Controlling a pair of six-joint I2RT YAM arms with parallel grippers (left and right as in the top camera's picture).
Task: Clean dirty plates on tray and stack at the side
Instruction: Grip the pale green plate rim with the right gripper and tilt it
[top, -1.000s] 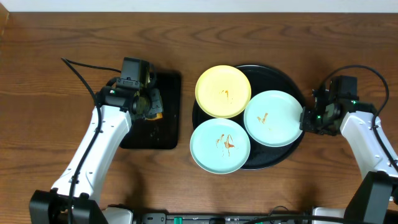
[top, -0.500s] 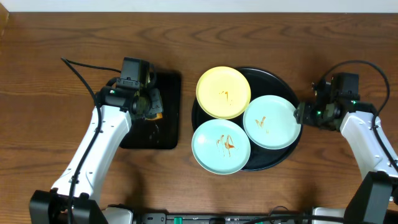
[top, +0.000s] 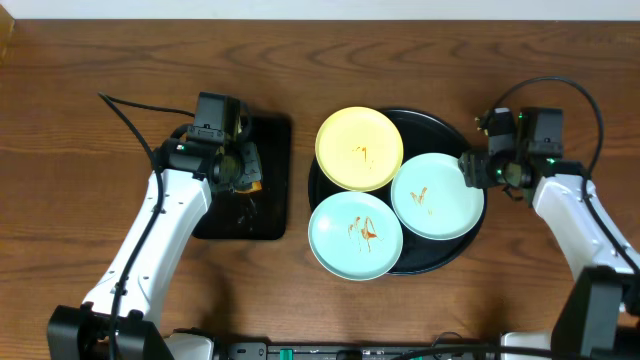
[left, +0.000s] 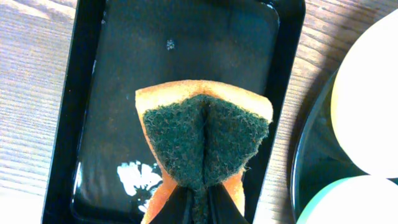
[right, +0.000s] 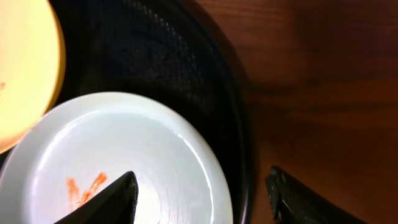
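Note:
The mint plate's outer edge (top: 477, 186) (right: 222, 194) is between my open fingers but still below them. I will lower my right gripper next so its fingers go on both sides of that edge, and then close it.
Three plates lie on the round black tray (top: 440, 125): a pale yellow one (top: 359, 148) at the back left, a mint one (top: 437, 195) at the right and a mint one (top: 355, 235) at the front. All three carry orange smears. My right gripper (top: 472, 170) is open over the right mint plate's outer edge. In the right wrist view one finger stands over this plate (right: 124, 149), the other beyond the tray rim (right: 239, 124), and the gripper (right: 200, 180) holds nothing. My left gripper (top: 243, 170) is shut on an orange sponge with a green scrub face (left: 205, 134).
A smaller rectangular black tray (top: 250, 215) lies left of the round one, wet, under the sponge and left gripper. Bare wooden table (top: 500, 290) surrounds both trays. The front mint plate overhangs the round tray's front rim.
My right gripper has opened, letting go of the right mint plate's rim, and moved left over that edge. The plate slid slightly left onto the tray. The left arm has not moved.

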